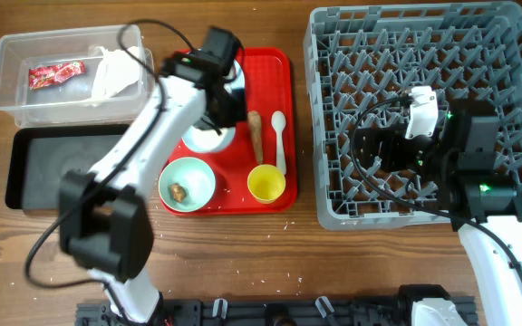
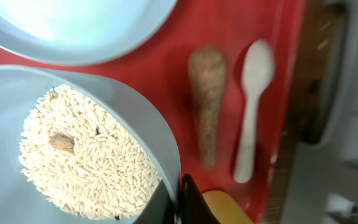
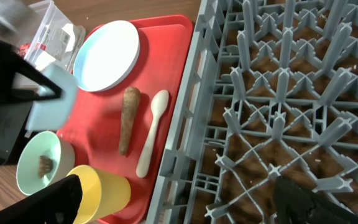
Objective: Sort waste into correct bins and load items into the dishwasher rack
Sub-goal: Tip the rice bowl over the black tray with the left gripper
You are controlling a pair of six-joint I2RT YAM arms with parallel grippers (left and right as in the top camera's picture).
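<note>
I will move my left gripper over the black tray [image 1: 66, 169] and tilt it, because there is rice in the bowl. Then I will lower it onto the red tray [image 1: 275, 68] and let go of the bowl's rim.
My left gripper [image 2: 182, 199] is shut on the rim of the pale blue-white bowl [image 2: 17, 106], which holds white rice [image 2: 86, 155] and a small brown bit. In the right wrist view the bowl [image 3: 53, 99] looks tilted above the red tray [image 1: 275, 68]. On the tray lie the pale blue plate [image 3: 109, 55], the brown carrot-shaped stick [image 1: 256, 134], the white spoon [image 1: 279, 138], the yellow cup [image 1: 265, 184] and the mint green bowl [image 1: 187, 181] with a brown lump [image 1: 179, 191]. My right gripper [image 3: 182, 205] is open and empty over the left part of the grey dishwasher rack [image 1: 515, 54].
The clear tub [image 1: 12, 86] at the back left holds the red-and-white wrapper [image 1: 54, 74] and crumpled white paper [image 1: 116, 72]. The black tray [image 1: 62, 167] lies just in front of it. The rack's upright pegs [image 3: 278, 68] stand right beside the red tray.
</note>
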